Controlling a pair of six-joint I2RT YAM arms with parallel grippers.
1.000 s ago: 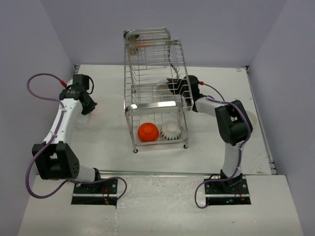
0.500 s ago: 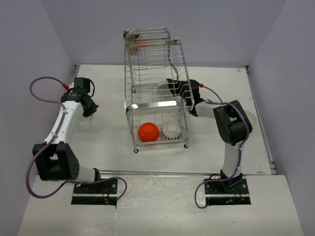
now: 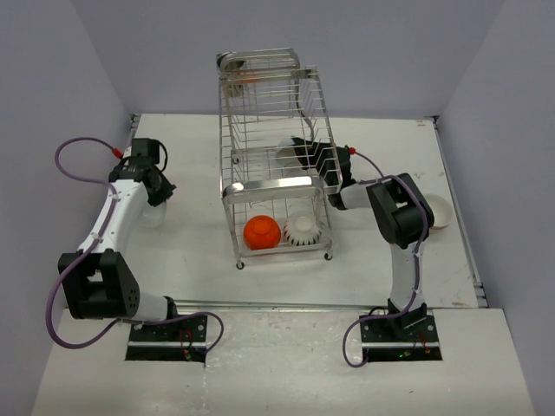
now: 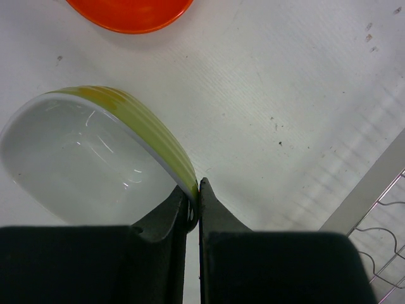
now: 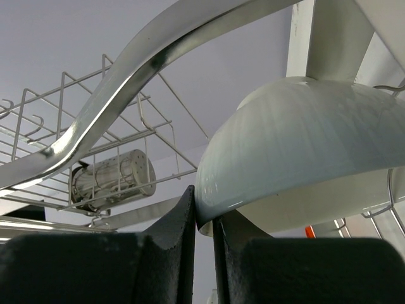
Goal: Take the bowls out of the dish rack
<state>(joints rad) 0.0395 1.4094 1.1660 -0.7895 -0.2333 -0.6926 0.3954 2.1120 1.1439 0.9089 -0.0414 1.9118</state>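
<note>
My left gripper should release its bowl back and down on the clear tabletop, below it and nearer my base.
The dish rack (image 3: 269,185) stands mid-table. My right gripper (image 5: 204,204) reaches into its middle tier (image 3: 300,152) and is shut on the rim of a white bowl (image 5: 297,145), also seen from above (image 3: 285,153). On the bottom tier sit an orange bowl (image 3: 261,232) and a ribbed white bowl (image 3: 303,230). A metal cylinder (image 3: 244,81) shows in the top tier. At the left, my left gripper (image 4: 197,187) is shut on the rim of a bowl (image 4: 95,152) that is white inside and yellow-green ribbed outside, low over the table (image 3: 150,211).
An orange bowl (image 4: 130,11) lies on the table just beyond the held one. A white bowl (image 3: 437,211) rests on the table right of the right arm. A perforated metal cylinder (image 5: 114,178) hangs in the rack, and its chrome bar (image 5: 145,66) crosses above my right fingers.
My right jaws have closed onto the white bowl's rim while the arm pushed slightly further into the rack. The left arm, still holding its bowl, shifted only a little.
</note>
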